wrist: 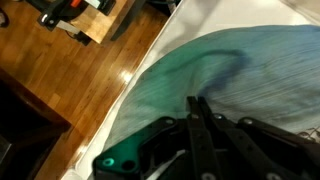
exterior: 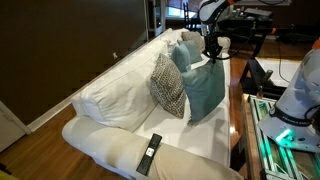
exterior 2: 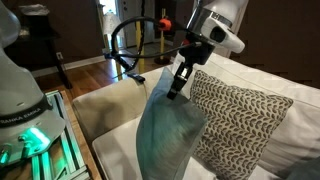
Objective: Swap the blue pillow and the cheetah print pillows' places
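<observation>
The white seat by the cheetah print pillow [exterior 2: 206, 166] is below my gripper and outward of it. My gripper should next lower the hanging blue pillow outward onto the seat and let go.
The plain teal-blue pillow [exterior: 205, 88] hangs lifted off the white sofa, pinched at its top edge; it also shows in an exterior view [exterior 2: 165, 135] and fills the wrist view [wrist: 220, 70]. My gripper [exterior 2: 178, 92] is shut on the pillow's upper edge, seen from afar in an exterior view [exterior: 212, 55] and up close in the wrist view [wrist: 196, 102]. The grey-brown cheetah print pillow [exterior: 167, 85] leans against the sofa back right beside the blue pillow; in an exterior view [exterior 2: 238, 120] it stands just behind it.
A white sofa [exterior: 110, 95] with big back cushions. A black remote [exterior: 149, 153] lies on the sofa arm. Another pale pillow [exterior: 185, 45] sits further along the sofa. A table with equipment [exterior: 270, 110] stands along the sofa front. Wood floor [wrist: 60, 90] below.
</observation>
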Motion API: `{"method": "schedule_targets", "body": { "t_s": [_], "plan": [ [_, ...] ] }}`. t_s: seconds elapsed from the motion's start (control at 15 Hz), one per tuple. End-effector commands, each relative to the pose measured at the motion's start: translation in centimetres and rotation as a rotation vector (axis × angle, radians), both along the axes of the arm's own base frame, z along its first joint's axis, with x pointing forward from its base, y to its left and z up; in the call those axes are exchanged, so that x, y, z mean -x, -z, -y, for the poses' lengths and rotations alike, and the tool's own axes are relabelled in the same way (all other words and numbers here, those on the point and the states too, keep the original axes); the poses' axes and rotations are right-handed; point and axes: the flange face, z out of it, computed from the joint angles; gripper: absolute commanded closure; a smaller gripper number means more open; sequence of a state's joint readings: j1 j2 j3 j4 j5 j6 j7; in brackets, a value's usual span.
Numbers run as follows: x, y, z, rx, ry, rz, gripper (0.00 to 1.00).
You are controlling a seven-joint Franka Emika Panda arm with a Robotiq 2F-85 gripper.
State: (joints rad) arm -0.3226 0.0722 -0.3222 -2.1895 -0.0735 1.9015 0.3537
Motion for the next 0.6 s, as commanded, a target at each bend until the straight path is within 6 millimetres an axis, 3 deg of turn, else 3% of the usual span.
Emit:
{"method": "schedule_targets", "body": {
  "t_s": [0.0, 0.53],
  "plan": [
    [-0.3, 0.3, 1.5, 0.081, -0.026, -0.043, 0.99],
    [-4.6, 3.6, 3.3, 0.236, -0.109, 0.023, 0.99]
  ]
}}
